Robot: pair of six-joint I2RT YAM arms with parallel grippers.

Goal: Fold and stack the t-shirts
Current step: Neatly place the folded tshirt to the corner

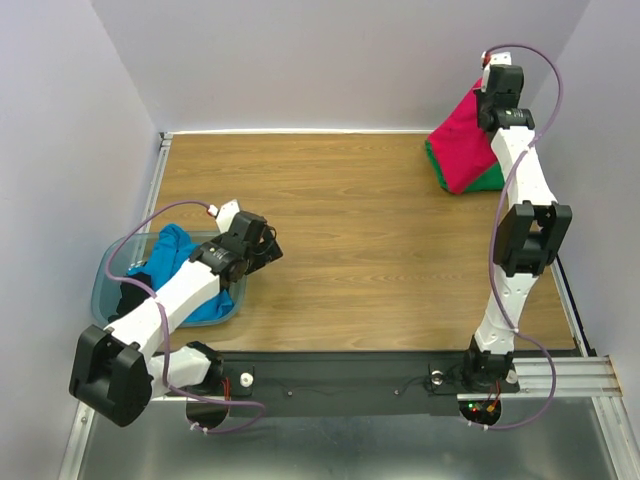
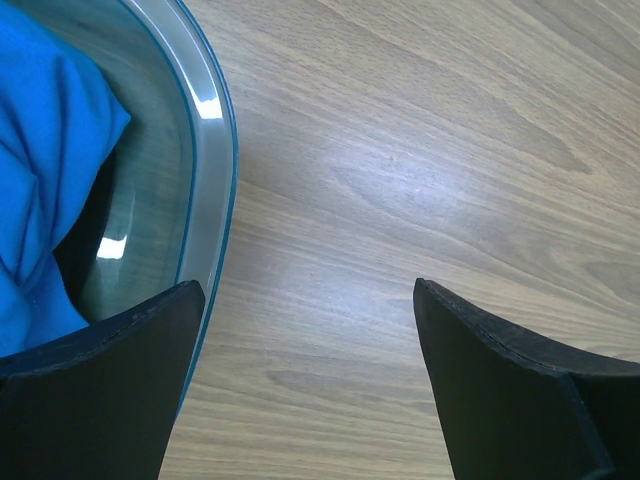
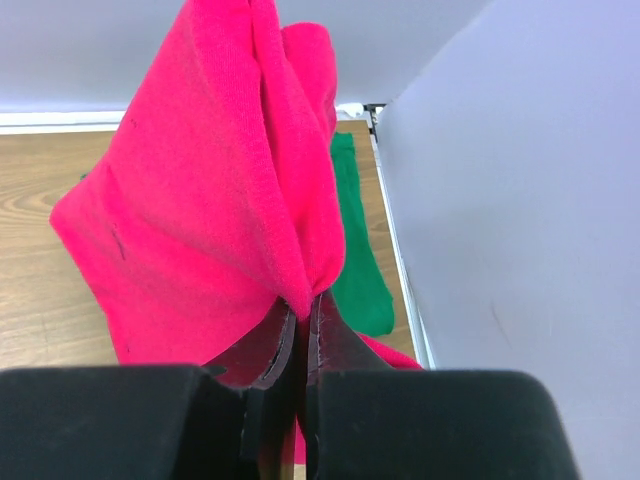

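Observation:
My right gripper needs to lower the pink t-shirt's fold toward the side next and let go of it, because green shows uncovered at the emerald green t-shirt's wall-side edge below the gripper.
My right gripper is shut on a bunched fold of the crimson-pink t-shirt, lifting it at the far right corner of the table. In the top view that pink shirt hangs below the right gripper and drapes over the emerald green t-shirt, whose edge shows beside the wall. The bright blue t-shirt lies crumpled in the plastic tub at the near left. Open and empty, my left gripper hovers over bare wood just right of the tub's rim, beside the blue cloth.
Something dark lies in the tub under the blue shirt. White walls close in the table at the back and both sides; the right wall is very near the right gripper. A metal rail runs along the right edge.

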